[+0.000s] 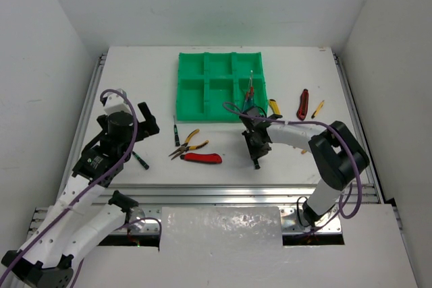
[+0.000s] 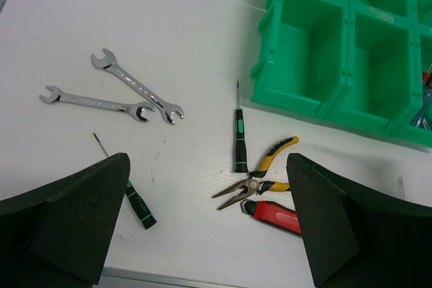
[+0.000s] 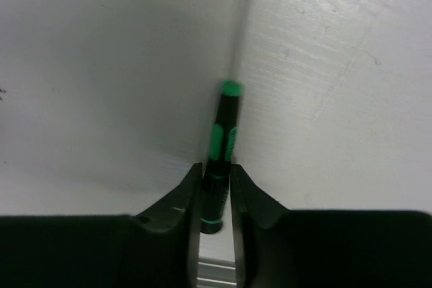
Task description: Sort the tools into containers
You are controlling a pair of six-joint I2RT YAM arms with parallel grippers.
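Observation:
I will lift my right gripper next, carry the screwdriver outward over the far part of the tray behind the stored tools and let it go there. The near right compartment is already taken.
The green tray (image 1: 191, 85) lies at the far middle; its near right compartment holds a few tools (image 1: 250, 91). My right gripper (image 3: 216, 187) is shut on a black, green-banded screwdriver (image 3: 223, 133), low over the table in front of the tray (image 1: 257, 148). My left gripper (image 2: 209, 234) is open and empty, above the table left of the tray (image 1: 150, 123). Below it lie yellow-handled pliers (image 2: 260, 173), a red utility knife (image 2: 277, 215), two green-banded screwdrivers (image 2: 239, 141) (image 2: 138, 204) and two silver wrenches (image 2: 138, 87) (image 2: 94, 102).
Right of the tray lie a yellow-handled tool (image 1: 274, 106), a red knife (image 1: 303, 104) and a small yellow tool (image 1: 317, 108). The pliers (image 1: 187, 144) and red knife (image 1: 201, 158) lie between the arms. A metal rail (image 1: 223, 197) runs along the near edge.

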